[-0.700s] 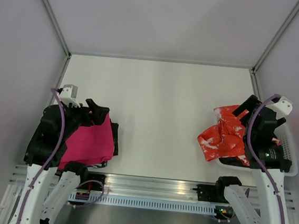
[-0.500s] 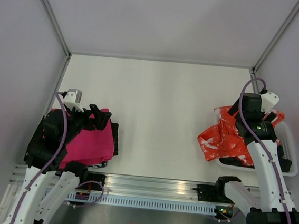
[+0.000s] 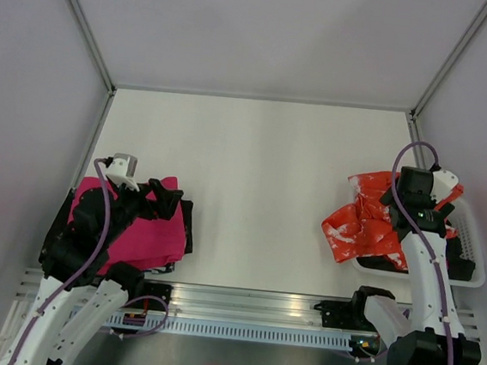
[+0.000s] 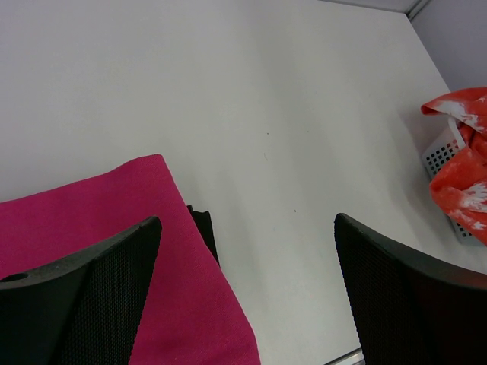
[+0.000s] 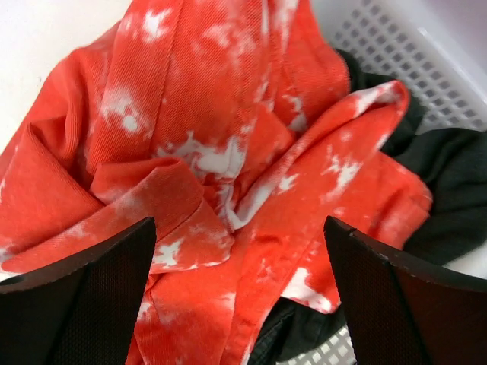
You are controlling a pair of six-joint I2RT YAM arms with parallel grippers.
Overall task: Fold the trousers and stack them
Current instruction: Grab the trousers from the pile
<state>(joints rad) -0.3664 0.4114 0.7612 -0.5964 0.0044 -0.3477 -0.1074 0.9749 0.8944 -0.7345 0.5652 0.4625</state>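
Observation:
The robot's right gripper will move down and to its left in the wrist view and close on the trousers' hemmed edge (image 5: 152, 195), which is on top there.
The orange-red trousers (image 3: 364, 224) with white blotches lie crumpled, hanging over the left rim of a white basket (image 3: 470, 247) at the table's right side. They fill the right wrist view (image 5: 228, 175). My right gripper (image 5: 240, 304) is open and empty, hovering just above the crumpled trousers; in the top view it (image 3: 407, 207) is over the basket. My left gripper (image 4: 247, 304) is open and empty, above the right edge of a folded magenta cloth (image 3: 140, 229) at the table's left front. The trousers also show far right in the left wrist view (image 4: 460, 163).
A dark black garment (image 5: 426, 190) lies in the basket under the trousers. Another dark garment (image 3: 186, 224) sticks out beneath the magenta cloth. Metal frame posts and grey walls bound the white table (image 3: 253, 175); a rail runs along the front edge.
My right arm has swung its wrist over and down toward the trousers in the basket. My left arm has lowered and pulled back a little over the magenta cloth.

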